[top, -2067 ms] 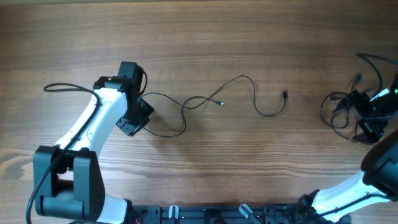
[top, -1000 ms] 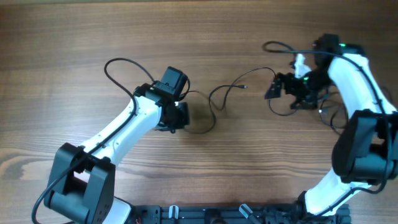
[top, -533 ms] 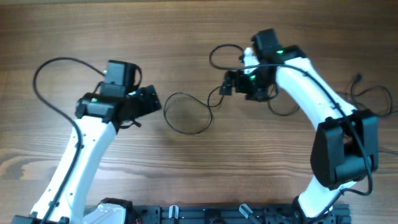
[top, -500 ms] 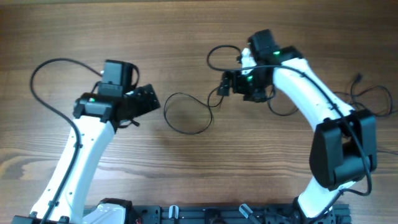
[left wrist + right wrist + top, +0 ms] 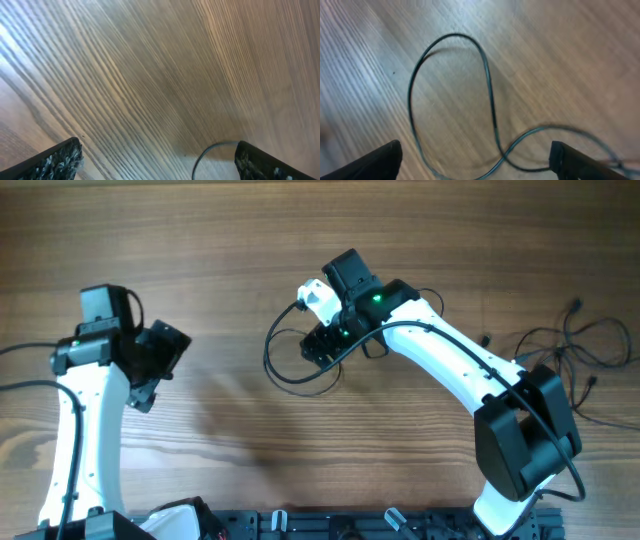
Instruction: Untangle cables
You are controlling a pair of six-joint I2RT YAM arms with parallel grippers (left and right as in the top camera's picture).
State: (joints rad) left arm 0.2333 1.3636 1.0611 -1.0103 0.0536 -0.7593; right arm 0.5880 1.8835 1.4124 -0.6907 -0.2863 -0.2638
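Note:
My right gripper has the cable crossing itself between its open fingers, so it will go down onto the loop's straight part beside the crossing point(image 5: 497, 137) and close.
One thin black cable point(image 5: 292, 380) lies in a loose loop at the table's middle. My right gripper point(image 5: 320, 348) hovers over that loop with its jaws open and holding nothing. In the right wrist view the loop point(image 5: 451, 36) curls ahead of the gripper point(image 5: 480, 165), and the cable crosses itself between the fingertips point(image 5: 375, 161). More cables point(image 5: 565, 350) lie bunched at the far right. My left gripper point(image 5: 163, 350) stands open well left of the loop. In its wrist view point(image 5: 160, 167) a short curve of cable point(image 5: 207, 149) shows beside one finger point(image 5: 265, 165).
Bare wooden table point(image 5: 200, 240) surrounds the loop. The right arm's white link point(image 5: 450, 360) stretches from the lower right across the middle. The arm bases and a black rail point(image 5: 330, 525) line the near edge.
The left gripper has opened, let go of the cable and swung away to the left. The right arm has moved left and now sits over the loop.

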